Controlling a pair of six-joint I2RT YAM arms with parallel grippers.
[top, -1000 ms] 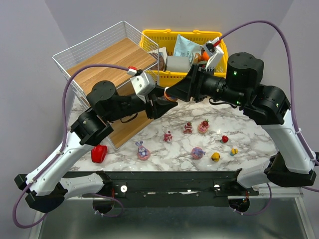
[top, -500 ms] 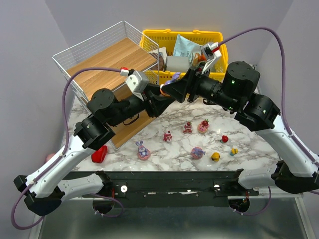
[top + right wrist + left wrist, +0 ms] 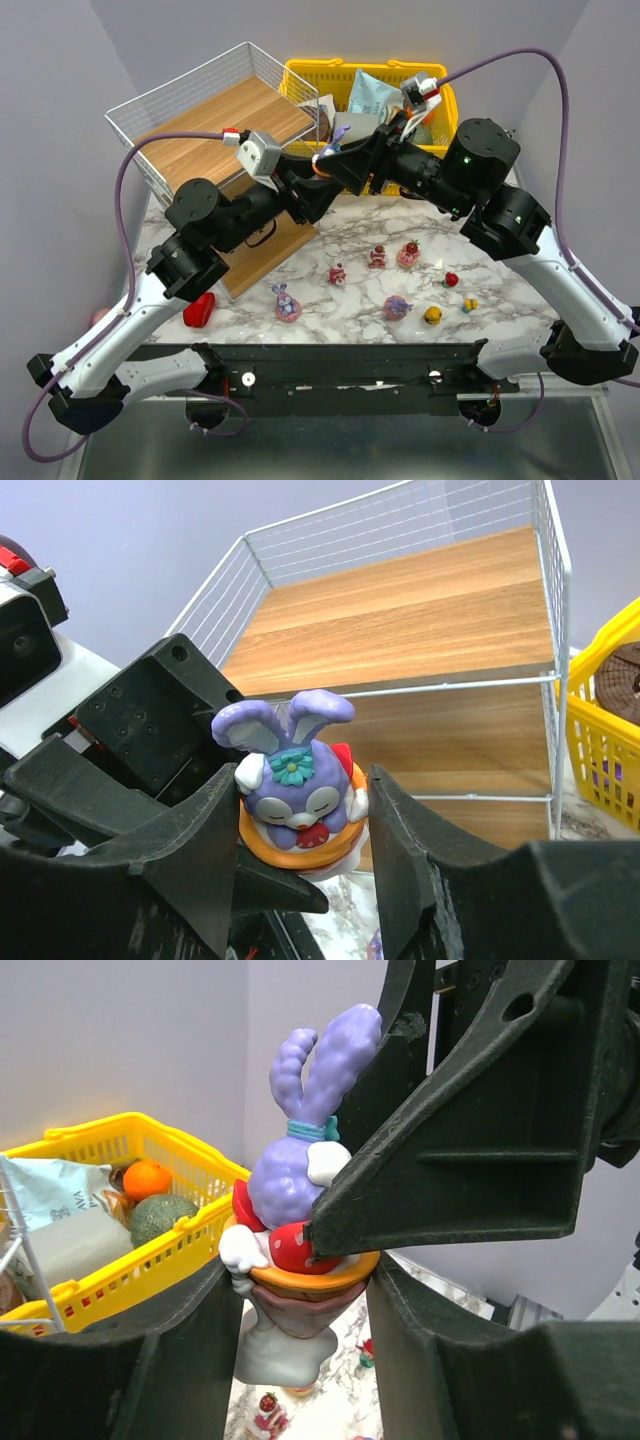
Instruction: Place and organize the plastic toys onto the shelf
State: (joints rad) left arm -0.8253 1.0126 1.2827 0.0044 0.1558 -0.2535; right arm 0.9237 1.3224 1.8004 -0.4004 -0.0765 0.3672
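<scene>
My right gripper holds the purple bunny and next needs to carry it outward and toward the shelf, onto the top board's end (image 3: 274,107) (image 3: 502,602) by the yellow basket, because that board is bare.
A purple bunny (image 3: 340,133) on an orange donut base hangs in the air just right of the shelf (image 3: 215,125), a white wire rack with wooden boards. Both grippers meet on it. My left gripper (image 3: 322,172) pinches its base from the left, and the bunny (image 3: 295,1170) sits upright between those fingers. My right gripper (image 3: 334,158) comes in from the right, jaws pressed on both sides of the bunny (image 3: 295,780) at the donut ring. Several plastic toys lie on the marble, among them another bunny (image 3: 287,305), pink-red figures (image 3: 378,257) and a yellow piece (image 3: 433,316).
A yellow basket (image 3: 300,70) with a bag, an orange and other goods stands behind the grippers, right of the shelf. A red bell pepper (image 3: 199,310) lies by the left arm. The shelf's top board (image 3: 420,610) is bare.
Both grippers have risen together and shifted back and slightly left with the bunny between them, to level with the shelf's right rim.
</scene>
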